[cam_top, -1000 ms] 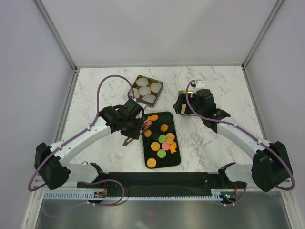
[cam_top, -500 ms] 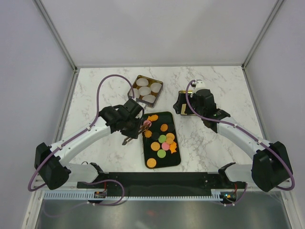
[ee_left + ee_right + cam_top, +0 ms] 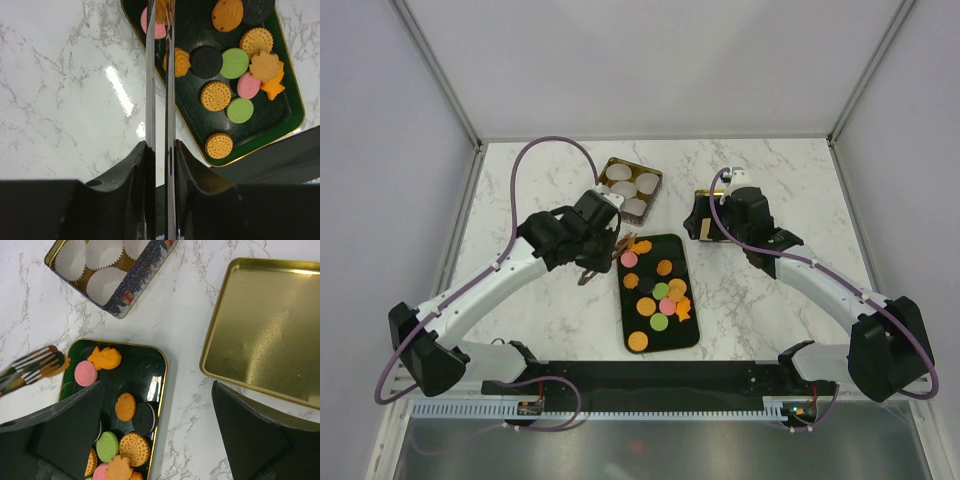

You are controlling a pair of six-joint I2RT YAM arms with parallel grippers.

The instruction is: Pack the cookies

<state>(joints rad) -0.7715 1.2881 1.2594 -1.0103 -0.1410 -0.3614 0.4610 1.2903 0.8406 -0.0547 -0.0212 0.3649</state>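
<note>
My left gripper next swings the orange cookie (image 3: 54, 368) in the tongs (image 3: 150, 75) outward past the tray, over the tin's farthest cup, as the paper cups look empty.
The cookies (image 3: 660, 295) lie on a dark green tray (image 3: 692, 300), in orange, pink, green and dark brown; they also show in the left wrist view (image 3: 235, 62) and the right wrist view (image 3: 125, 437). My left gripper (image 3: 592, 232) (image 3: 161, 145) is shut on metal tongs (image 3: 150, 75). The tongs' tips pinch an orange cookie (image 3: 54, 368) just above the tray's far left corner, beside a pink cookie (image 3: 85, 373). My right gripper (image 3: 705, 222) (image 3: 156, 390) is open and empty, held above the table between the tray (image 3: 145, 370) and a gold lid (image 3: 265, 325).
A dark tin (image 3: 630, 186) with white paper cups (image 3: 105, 279) stands beyond the tray on the far side. The gold lid lies upside down to the right of the tray, partly under my right arm. Walls close in the table's sides and back.
My left arm has moved toward the far side, carrying the tongs' tips from the pink cookie toward the tray's far left corner. The right arm has not moved.
</note>
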